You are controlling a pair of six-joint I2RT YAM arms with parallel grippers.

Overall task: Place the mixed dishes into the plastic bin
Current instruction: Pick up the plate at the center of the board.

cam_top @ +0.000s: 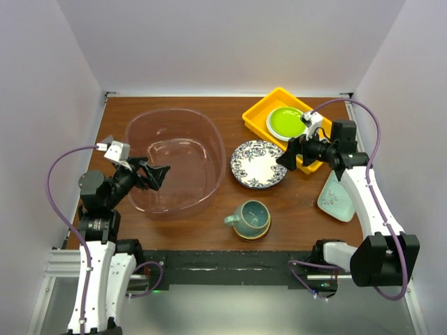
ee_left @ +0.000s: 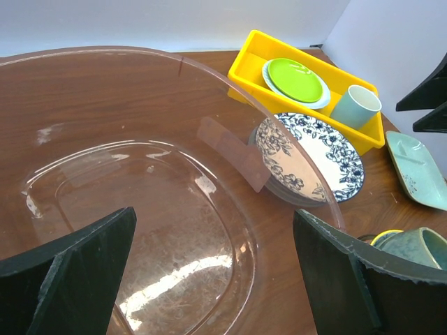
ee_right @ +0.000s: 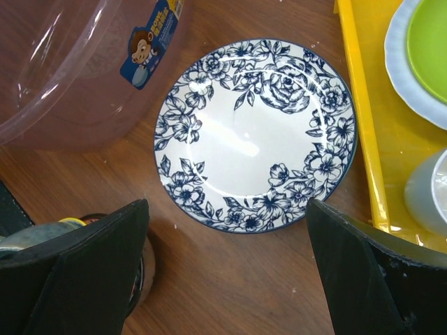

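The robot should next bring its right gripper down onto the blue floral plate's rim (cam_top: 284, 171) (ee_right: 328, 192) beside the yellow tray, since the gripper's open fingers are still well above that rim.
The clear, faintly pink plastic bin (cam_top: 174, 159) stands at the left with nothing in it; it also shows in the left wrist view (ee_left: 140, 209) and the right wrist view (ee_right: 63, 63). A blue floral plate (cam_top: 258, 163) lies on the table to its right, also in the right wrist view (ee_right: 255, 132) and the left wrist view (ee_left: 314, 157). A teal mug (cam_top: 250, 217) stands on a small plate in front. A pale mint dish (cam_top: 336, 197) lies at the right. My left gripper (cam_top: 155, 174) is open over the bin's left side. My right gripper (cam_top: 288, 155) is open well above the floral plate's right edge.
A yellow tray (cam_top: 260, 114) at the back right holds a lime-green plate (cam_top: 287, 121) on a white one and a small pale cup (ee_left: 355, 106). The right arm reaches over the tray's front corner. White walls close in the table on three sides.
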